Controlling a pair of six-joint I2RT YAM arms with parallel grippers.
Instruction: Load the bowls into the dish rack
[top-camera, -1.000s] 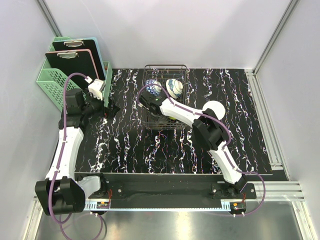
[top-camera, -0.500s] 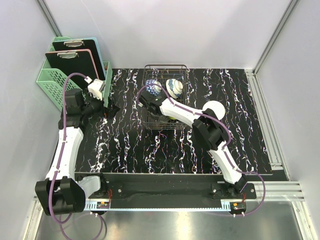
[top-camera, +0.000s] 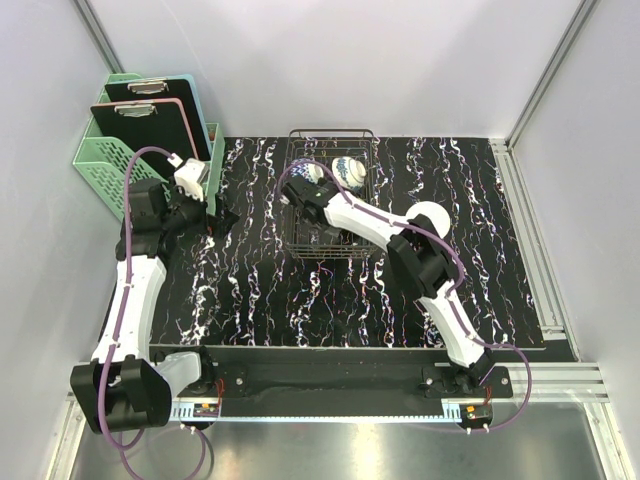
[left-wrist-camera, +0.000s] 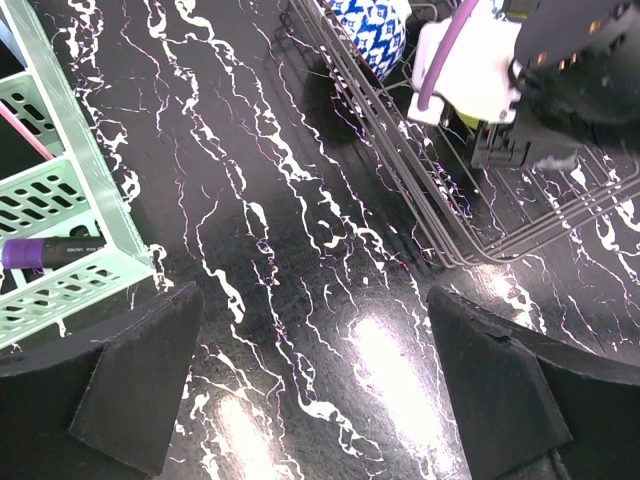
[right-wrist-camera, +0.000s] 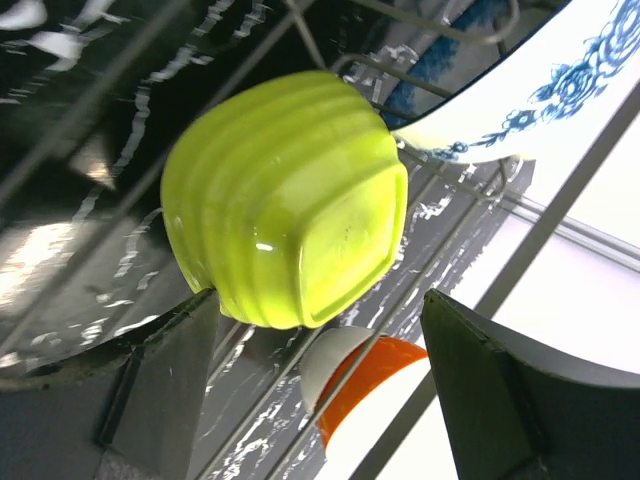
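Observation:
My right gripper is in the rack (top-camera: 330, 132) and the cream-white bowl is still outside. I will lift my right gripper out next, then lower it astride that bowl's rim farthest from the wires.
The dark wire dish rack (top-camera: 330, 132) stands at the back middle of the table. Two blue-patterned bowls (top-camera: 348, 170) stand in its far end. My right gripper (top-camera: 300, 192) is inside the rack, open. In the right wrist view its jaws (right-wrist-camera: 318, 300) are wide apart, with the lime green bowl (right-wrist-camera: 285, 200) just beyond them, tilted among the wires (right-wrist-camera: 450, 255). An orange bowl (right-wrist-camera: 375, 385) and a blue-patterned bowl (right-wrist-camera: 530, 100) show behind it. The cream-white bowl (top-camera: 430, 218) sits on the table right of the rack. My left gripper (top-camera: 215, 215) hovers open and empty over the table.
A mint green lattice basket (top-camera: 100, 160) holding clipboards (top-camera: 150, 115) stands at the back left, next to my left gripper; it also shows in the left wrist view (left-wrist-camera: 60, 200). The rack (left-wrist-camera: 440, 200) and my right gripper's body (left-wrist-camera: 480, 70) show at that view's right.
My right gripper has moved a little toward the far end of the rack, now covering part of the left blue-patterned bowl. The left arm has not moved.

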